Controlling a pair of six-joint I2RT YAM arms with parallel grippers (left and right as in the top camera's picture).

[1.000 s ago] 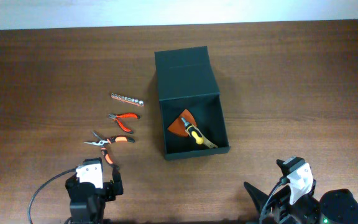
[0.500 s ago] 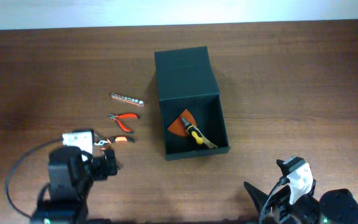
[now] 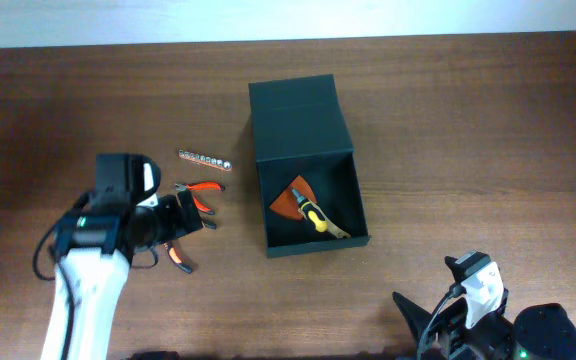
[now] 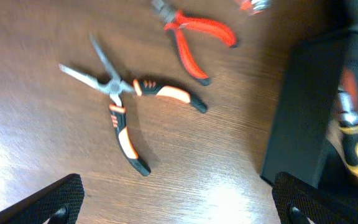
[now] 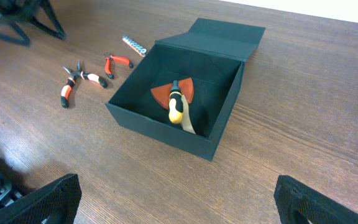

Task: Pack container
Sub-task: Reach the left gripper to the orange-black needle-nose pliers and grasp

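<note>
The near handle of the needle-nose pliers comes next under my left gripper, which lowers its open fingers onto it with a turn. That handle lies below, spread clear of the other.
The container [image 3: 315,243] is a dark green square box, open, with its flap lid lying flat behind it. Inside lie an orange scraper [image 3: 288,203] and a yellow-handled tool [image 3: 317,218]. My left gripper [image 3: 183,222] is open and hovers over the needle-nose pliers [image 4: 124,104], which lie on the table left of the container. In the left wrist view its fingers [image 4: 179,211] are wide apart and empty, with the container wall [image 4: 297,106] at the right. My right gripper [image 5: 179,202] is open and empty near the front edge, facing the container [image 5: 160,127].
Red-handled pliers [image 3: 200,193] lie just beyond the needle-nose pliers and also show in the left wrist view [image 4: 194,38]. A strip of sockets [image 3: 203,159] lies farther back. The right arm's base [image 3: 483,300] sits at the front right.
My left arm has risen from the front edge and swung forward over the needle-nose pliers, now covering part of them. The right arm and the container have not moved.
</note>
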